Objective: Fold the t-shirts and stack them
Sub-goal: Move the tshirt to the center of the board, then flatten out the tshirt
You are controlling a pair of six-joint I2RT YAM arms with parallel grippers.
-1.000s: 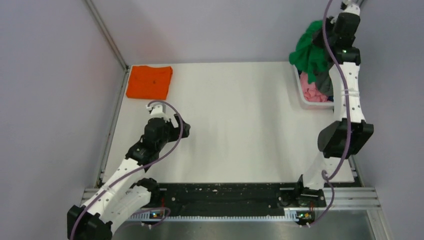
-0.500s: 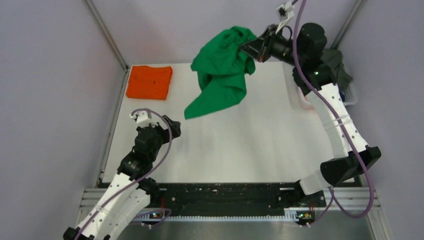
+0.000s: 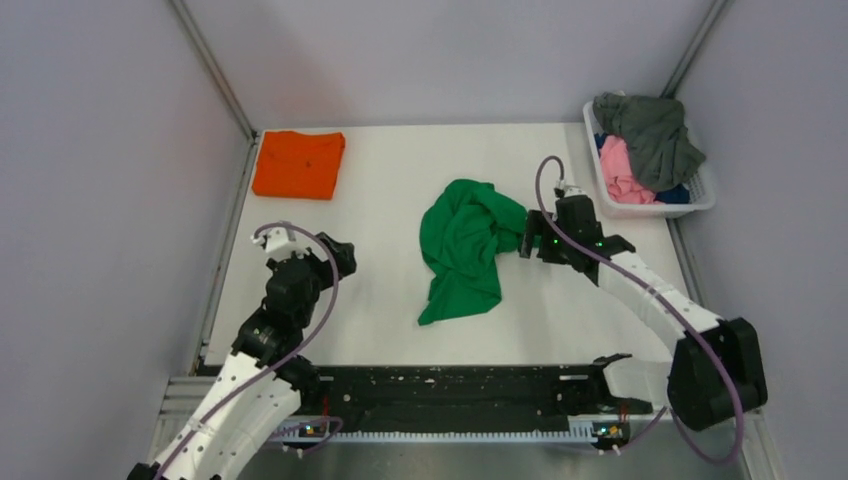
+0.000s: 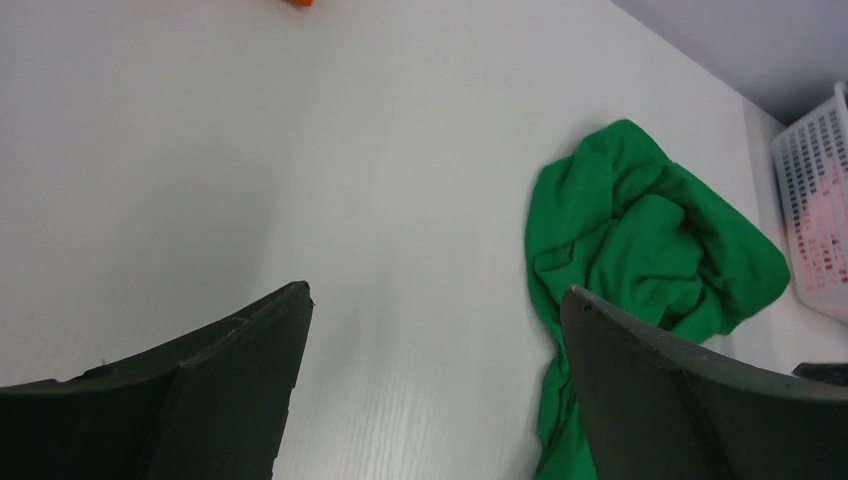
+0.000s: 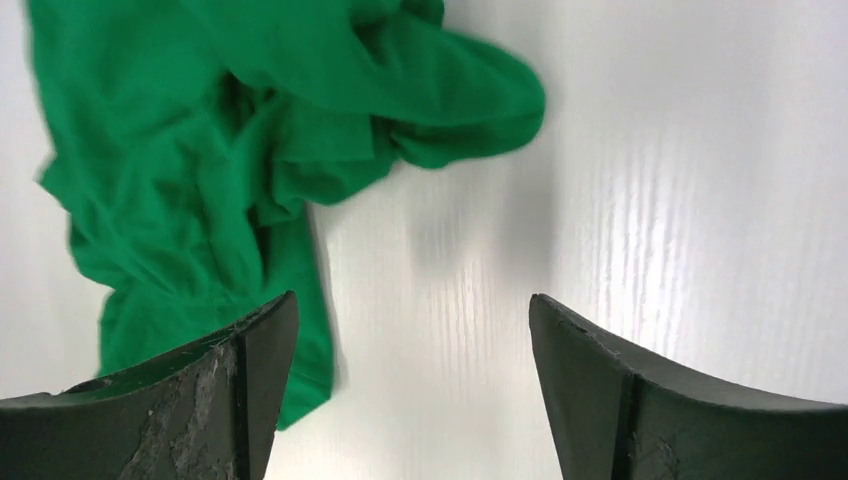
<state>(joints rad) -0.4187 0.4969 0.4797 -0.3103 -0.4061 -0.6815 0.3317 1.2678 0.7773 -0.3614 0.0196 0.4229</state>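
I will next lower my left gripper across onto the green shirt's near corner (image 3: 431,313) and close it there, because the corner is below the gripper and to its right in the top view.
A bright green t-shirt (image 3: 462,245) lies crumpled in the middle of the table; it also shows in the left wrist view (image 4: 640,240) and the right wrist view (image 5: 230,130). A folded orange t-shirt (image 3: 299,163) lies flat at the far left corner. My right gripper (image 3: 522,241) sits just right of the green shirt, open, with only bare table between its fingers (image 5: 412,310). My left gripper (image 3: 340,255) hovers at the near left, open and empty (image 4: 435,300), well apart from both shirts.
A white plastic basket (image 3: 700,195) at the far right holds grey (image 3: 652,125), pink (image 3: 618,170) and blue tees. Grey walls close in the left, back and right sides. A black rail runs along the near edge (image 3: 450,385).
The right arm pulled the green shirt out of the basket, swung it left over the table and let it go; the shirt now lies on the table. The left gripper shifted slightly nearer.
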